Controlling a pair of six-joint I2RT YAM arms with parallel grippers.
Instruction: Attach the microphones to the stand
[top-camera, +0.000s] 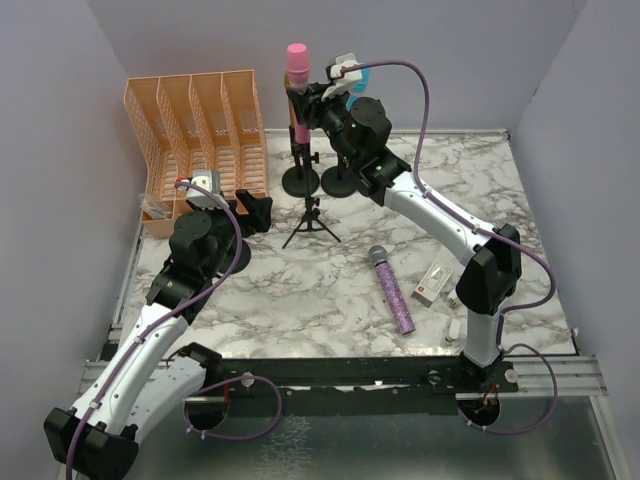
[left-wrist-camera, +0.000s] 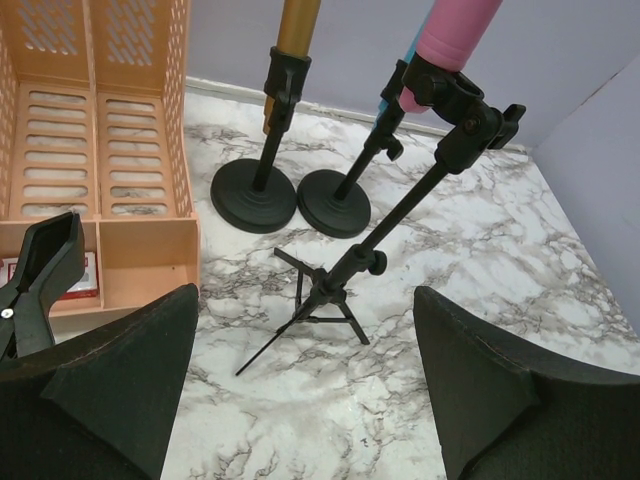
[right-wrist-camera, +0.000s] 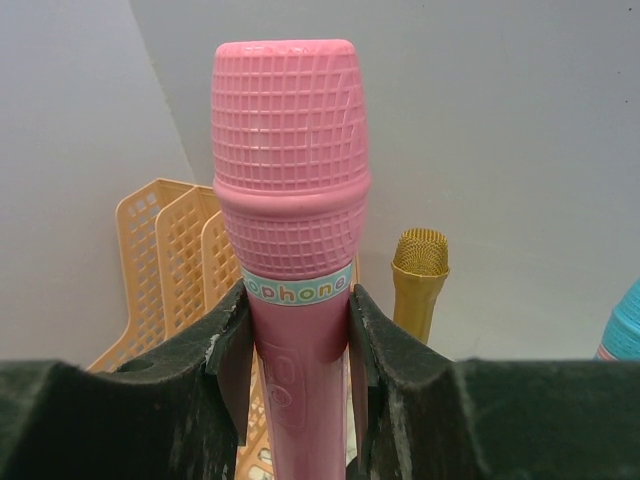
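I will swing my left gripper to the left in its wrist view next and tip it down over the black clamp (left-wrist-camera: 58, 255), because the clamp is outside my open fingers.
The pink microphone (top-camera: 297, 62) stands upright at the back, its lower body in the clip (left-wrist-camera: 452, 92) of the black tripod stand (top-camera: 310, 222). My right gripper (right-wrist-camera: 298, 340) is shut on the pink microphone (right-wrist-camera: 290, 180) just below its head. The gold microphone (right-wrist-camera: 419, 278) sits in a round-base stand (left-wrist-camera: 253, 195). The cyan microphone (top-camera: 362, 78) sits in the second round-base stand (left-wrist-camera: 335, 203), mostly hidden by my right arm. The glittery purple microphone (top-camera: 392, 288) lies flat on the marble table. My left gripper (left-wrist-camera: 305, 400) is open and empty, high over the table to the left of the tripod.
An orange file organiser (top-camera: 195, 125) stands at the back left, with a black clamp (left-wrist-camera: 40, 270) by its front. A white-and-red box (top-camera: 433, 283) lies right of the purple microphone, beside my right arm's base. Grey walls close in on the left, back and right.
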